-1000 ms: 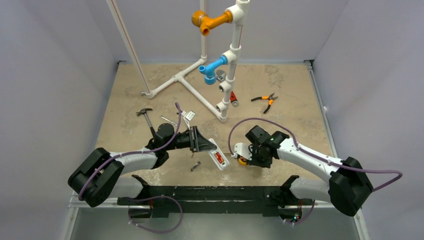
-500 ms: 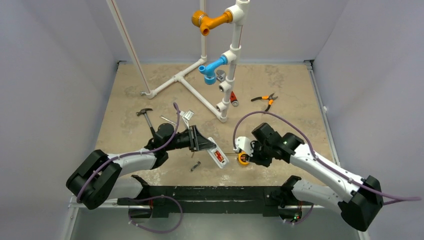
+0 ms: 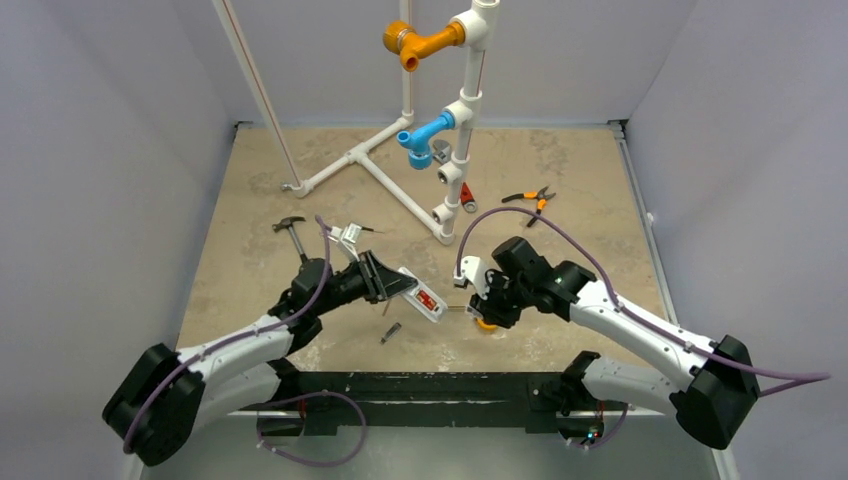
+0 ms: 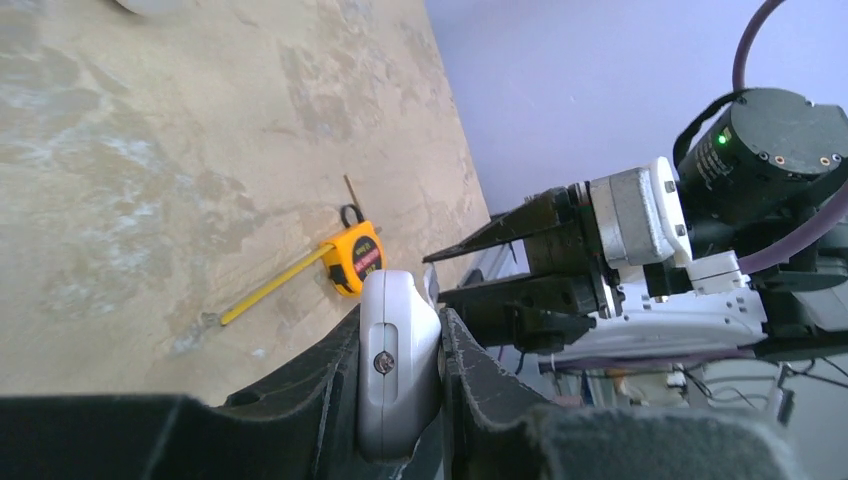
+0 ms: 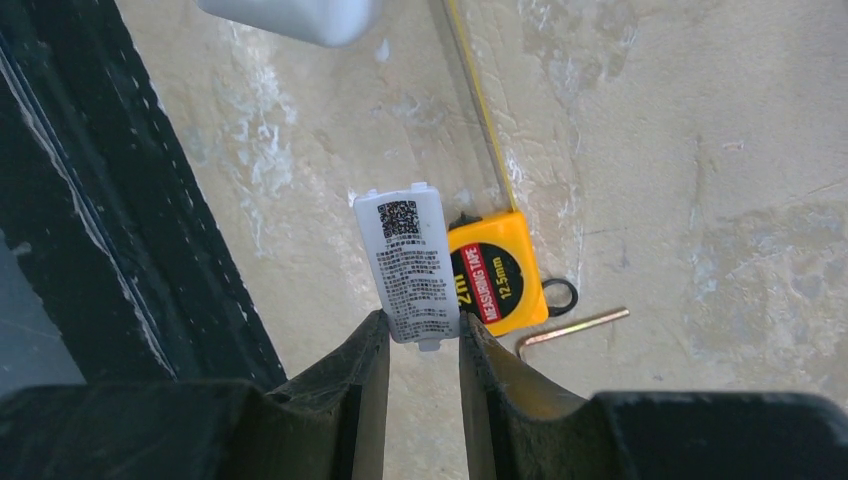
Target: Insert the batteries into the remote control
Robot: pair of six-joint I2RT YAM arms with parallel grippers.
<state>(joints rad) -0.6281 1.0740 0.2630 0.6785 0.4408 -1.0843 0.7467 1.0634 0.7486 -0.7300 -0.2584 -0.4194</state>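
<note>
My right gripper brings the battery cover down next, away from the orange tape measure under it, toward the small dark bit, onto empty table (image 3: 446, 338) (image 5: 325, 170).
My left gripper (image 3: 388, 281) is shut on the white remote control (image 3: 416, 295) and holds it tilted above the table; in the left wrist view the remote (image 4: 396, 365) stands edge-on between the fingers. The red batteries (image 3: 429, 300) show in its open bay. My right gripper (image 3: 484, 297) is just right of the remote. In the right wrist view it (image 5: 424, 335) is shut on the lower end of a white battery cover (image 5: 409, 264) with a printed label. A corner of the remote (image 5: 290, 14) shows at the top of that view.
An orange tape measure (image 5: 497, 280) with its tape pulled out and a hex key (image 5: 570, 329) lie under the right gripper. A small dark bit (image 3: 391, 331), a hammer (image 3: 292, 232), orange pliers (image 3: 530, 200), a red-handled tool (image 3: 466, 196) and a PVC pipe frame (image 3: 400, 190) are on the table.
The left arm has drawn the remote back to the left. The right gripper has moved up and left, toward the remote, with the cover in it.
</note>
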